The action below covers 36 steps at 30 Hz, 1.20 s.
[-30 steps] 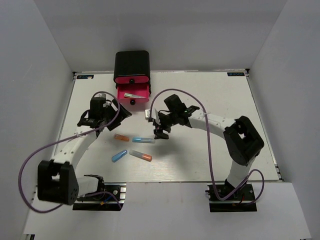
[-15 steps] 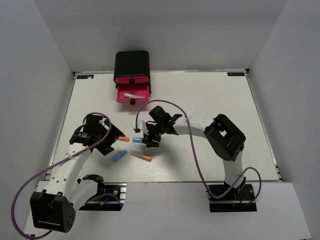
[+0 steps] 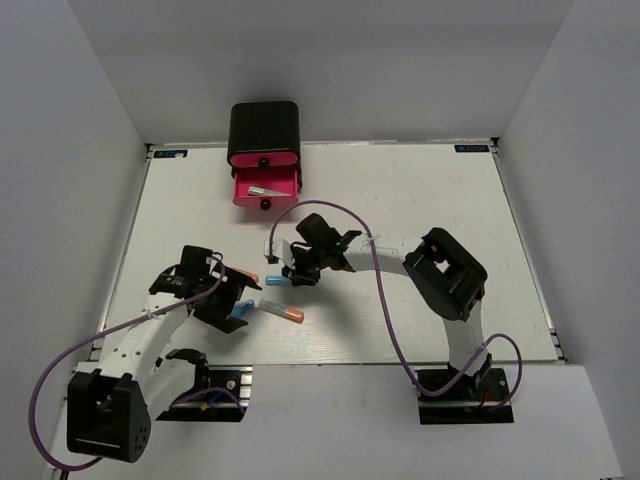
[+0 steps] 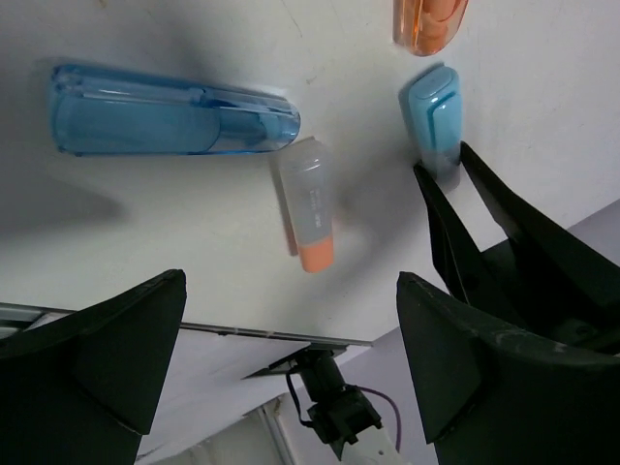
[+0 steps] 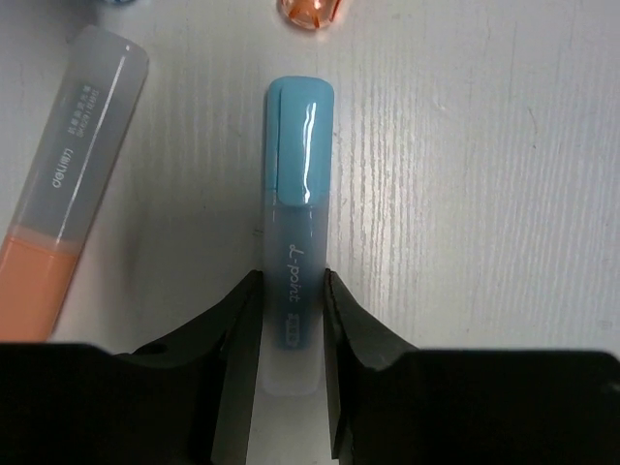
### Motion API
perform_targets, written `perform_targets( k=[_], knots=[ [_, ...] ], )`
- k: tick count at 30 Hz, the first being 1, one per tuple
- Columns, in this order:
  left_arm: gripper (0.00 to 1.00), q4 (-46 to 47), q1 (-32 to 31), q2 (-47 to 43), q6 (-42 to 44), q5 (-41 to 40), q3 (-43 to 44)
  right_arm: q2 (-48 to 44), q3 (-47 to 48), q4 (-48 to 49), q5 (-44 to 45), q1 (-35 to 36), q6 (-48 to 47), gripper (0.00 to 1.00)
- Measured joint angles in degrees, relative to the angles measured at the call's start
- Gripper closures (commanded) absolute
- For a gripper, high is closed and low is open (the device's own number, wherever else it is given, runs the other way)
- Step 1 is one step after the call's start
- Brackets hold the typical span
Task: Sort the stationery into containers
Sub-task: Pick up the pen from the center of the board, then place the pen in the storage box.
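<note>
The open pink drawer (image 3: 272,183) is outward of my right gripper and already has a greenish piece in it. I will raise my right gripper outward and lower it to release inside the drawer.
Several stationery pieces lie mid-table. A light-blue capped piece (image 5: 298,194) lies flat on the table, and my right gripper (image 5: 291,291) is shut on its clear end, both fingers touching its sides. Beside it are a grey piece with an orange tip (image 5: 68,213) and an orange piece (image 5: 310,12). My left gripper (image 4: 291,387) hangs wide open above the grey piece (image 4: 310,218) and a long blue piece (image 4: 170,111), holding nothing. In the top view the left gripper (image 3: 225,300) is over the blue piece (image 3: 240,310) and the right gripper (image 3: 290,276) is just to its right.
The black cabinet (image 3: 263,130) stands at the table's far edge. Its pink middle drawer (image 3: 265,200) is pulled open, with a greenish piece (image 3: 265,189) inside it. The top drawer (image 3: 263,158) is shut. Grey walls stand on three sides.
My left arm pulled back from the drawer toward the near edge, over the pieces, and opened wider. My right gripper slid left and closed onto the light-blue piece.
</note>
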Motion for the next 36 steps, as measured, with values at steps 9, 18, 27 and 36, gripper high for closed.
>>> perform_targets(
  k=[9, 18, 27, 36],
  knots=[
    [0.0, 0.6, 0.0, 3.7, -3.6, 0.5, 0.4, -3.7, 4.0, -0.6, 2.6, -5.1, 0.2, 0.89],
    [0.0, 0.9, 0.0, 8.9, -4.6, 1.5, 0.4, -3.3, 18.5, 6.6, 5.4, -7.6, -4.6, 0.88],
    [0.0, 3.1, 0.0, 9.8, -5.6, 2.0, 0.1, 13.0, 33.8, 12.0, 10.4, -7.0, -8.8, 0.86],
    [0.0, 3.8, -0.1, 10.0, -6.2, 2.4, -0.2, 19.5, 38.0, 12.5, 13.3, -7.8, -11.8, 0.39]
  ],
)
